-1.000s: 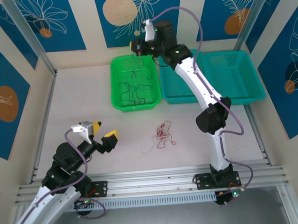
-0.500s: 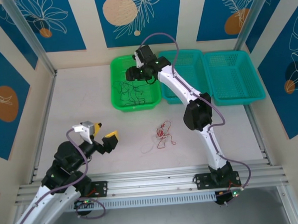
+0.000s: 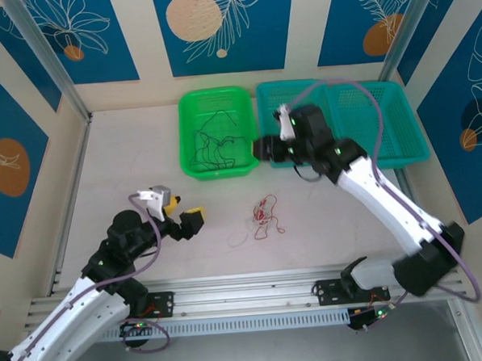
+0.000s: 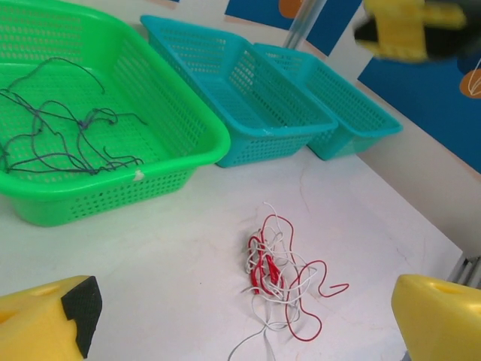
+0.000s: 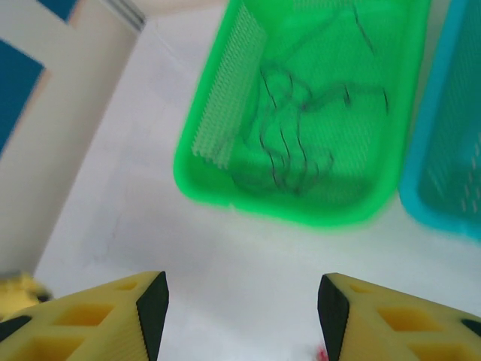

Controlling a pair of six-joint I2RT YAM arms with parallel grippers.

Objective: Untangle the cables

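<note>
I need to lower my left gripper next toward the whitish cables trailing from the tangle below and ahead of it, where they run clear of the red cable.
A tangle of thin red and whitish cables point(image 3: 263, 215) point(image 4: 282, 277) lies on the white table, near the middle. Thin black cables point(image 3: 211, 146) point(image 4: 64, 139) point(image 5: 294, 143) lie loose inside the green basket point(image 3: 222, 172) point(image 4: 113, 192) point(image 5: 248, 192). My left gripper point(image 3: 184, 213) point(image 4: 244, 320) is open, hovering left of the red and whitish tangle, with nothing between its yellow fingers point(image 4: 52, 320). My right gripper point(image 3: 264, 149) point(image 5: 242, 304) is open and holds nothing. It hangs above the table by the green basket's near right corner, and its view is blurred.
Two teal baskets point(image 3: 270, 90) point(image 3: 384, 124) point(image 4: 248, 83) stand in a row right of the green one at the back. Metal posts and blue patterned walls close in the table; a rail runs along the near edge.
The right gripper has opened and swung from the green basket's far end to its near right corner, and black cable now lies in the basket. The left gripper has edged toward the tangle.
</note>
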